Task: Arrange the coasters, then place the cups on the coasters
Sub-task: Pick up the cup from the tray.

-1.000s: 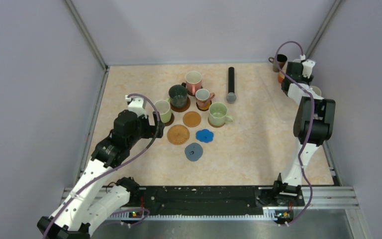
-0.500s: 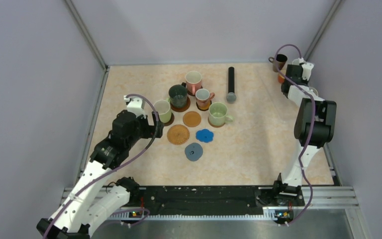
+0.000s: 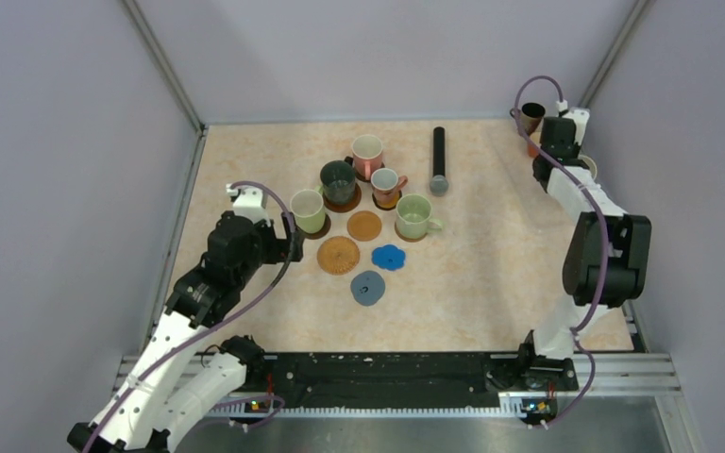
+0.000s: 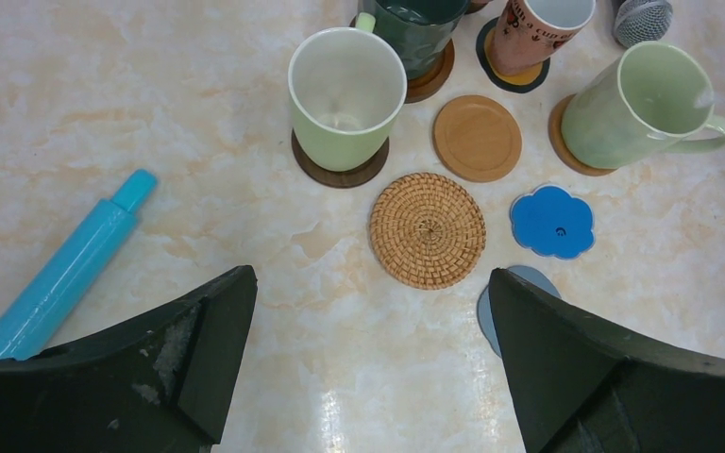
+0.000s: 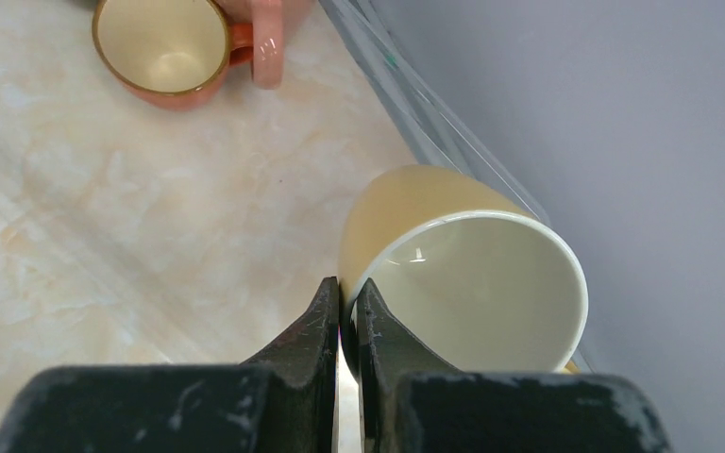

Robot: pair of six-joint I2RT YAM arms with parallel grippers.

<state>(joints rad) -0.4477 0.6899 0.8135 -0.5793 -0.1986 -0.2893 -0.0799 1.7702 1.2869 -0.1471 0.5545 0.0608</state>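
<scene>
The right gripper carries the yellow cup over the bare tan coaster (image 3: 364, 226) next, to the gripper's left in the top view. Then it lowers and releases the cup.
My right gripper (image 5: 347, 293) is shut on the rim of a tilted yellow cup (image 5: 415, 212), against the right wall. An orange cup (image 5: 160, 47) stands beyond it. My left gripper (image 4: 370, 276) hangs open and empty just short of a woven coaster (image 4: 428, 229). Around it lie a tan coaster (image 4: 477, 138), a blue flower coaster (image 4: 552, 221) and a grey-blue coaster (image 4: 487, 307), half hidden by my finger. A pale green cup (image 4: 346, 90) stands on a dark brown coaster (image 4: 340, 175). A second pale green cup (image 4: 637, 109), a dark green cup (image 3: 337, 179) and two pink cups (image 3: 368, 151) also stand on coasters.
A teal cylinder (image 4: 61, 269) lies left of my left gripper. A long black cylinder with a grey tip (image 3: 439, 160) lies to the right of the pink cups. A dark brown cup (image 3: 531, 115) stands in the far right corner. The clear wall strip (image 5: 415, 104) runs beside the yellow cup.
My right gripper has shut on the yellow cup's rim, and its arm has shifted toward the right wall. My left gripper has drawn back a little from the pale green cup.
</scene>
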